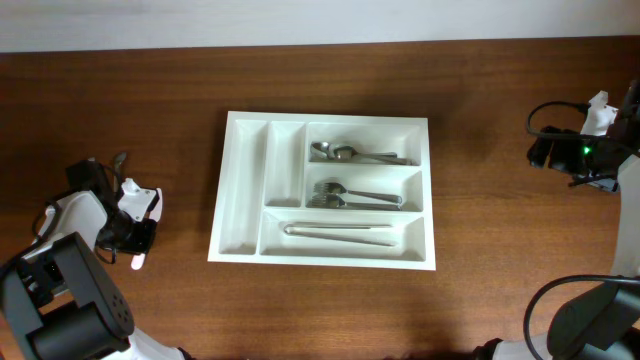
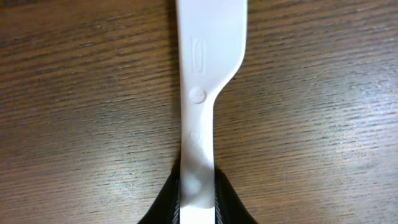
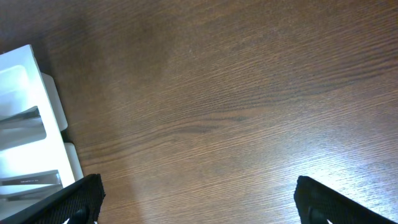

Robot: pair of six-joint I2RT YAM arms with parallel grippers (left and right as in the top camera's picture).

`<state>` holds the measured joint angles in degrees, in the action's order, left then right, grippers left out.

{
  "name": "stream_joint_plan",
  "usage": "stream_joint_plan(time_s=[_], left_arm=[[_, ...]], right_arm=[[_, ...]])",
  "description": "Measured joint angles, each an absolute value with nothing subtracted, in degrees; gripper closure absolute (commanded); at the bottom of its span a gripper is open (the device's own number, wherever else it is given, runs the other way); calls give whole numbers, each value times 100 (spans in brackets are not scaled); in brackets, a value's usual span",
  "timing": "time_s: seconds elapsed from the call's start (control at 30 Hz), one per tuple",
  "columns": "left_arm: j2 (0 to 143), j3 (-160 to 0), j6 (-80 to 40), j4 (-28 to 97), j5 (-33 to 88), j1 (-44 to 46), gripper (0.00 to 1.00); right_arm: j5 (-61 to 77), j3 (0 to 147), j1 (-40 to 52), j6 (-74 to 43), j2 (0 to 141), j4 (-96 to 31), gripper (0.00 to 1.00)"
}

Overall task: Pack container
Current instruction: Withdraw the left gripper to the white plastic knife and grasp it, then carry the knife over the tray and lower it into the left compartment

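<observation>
I will lift my left gripper toward the tray (image 1: 243,180), then lower it into the tray's long end section nearest it and release the utensil, because that section stands empty.
The white cutlery tray (image 1: 243,180) lies in the middle of the wooden table. Its three wide compartments hold metal spoons (image 1: 362,154), forks (image 1: 355,196) and tongs (image 1: 338,230). My left gripper (image 1: 139,236) is far left of the tray, low over the table. It is shut on the handle of a white plastic utensil (image 2: 208,74), which runs away from the jaws (image 2: 199,205) and widens toward its far end; that end is cut off by the frame. My right gripper (image 1: 548,152) is far right of the tray. Its fingers are wide open and empty (image 3: 199,202) above bare wood.
The tray's right edge (image 3: 37,81) shows at the left of the right wrist view, with metal handles inside. Both arm bases stand at the front corners of the table. Cables hang near the right arm.
</observation>
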<state>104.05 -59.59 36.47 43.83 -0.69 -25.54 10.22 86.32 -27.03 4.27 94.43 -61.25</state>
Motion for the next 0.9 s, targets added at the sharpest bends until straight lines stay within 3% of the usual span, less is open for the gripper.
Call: stream_joint_plan(time_s=[0.4, 0.7, 0.9], left_arm=[[10554, -6248, 3330, 4818, -45, -2412, 98], [10521, -7439, 2928, 5968, 130, -1730, 98], [10068, -8914, 2209, 6866, 204, -805, 98]], right_arm=[[1022, 8632, -2703, 425, 9443, -6123, 1], [1022, 8632, -2703, 429, 9443, -6123, 1], [1022, 8632, -2703, 429, 9443, -6125, 1]])
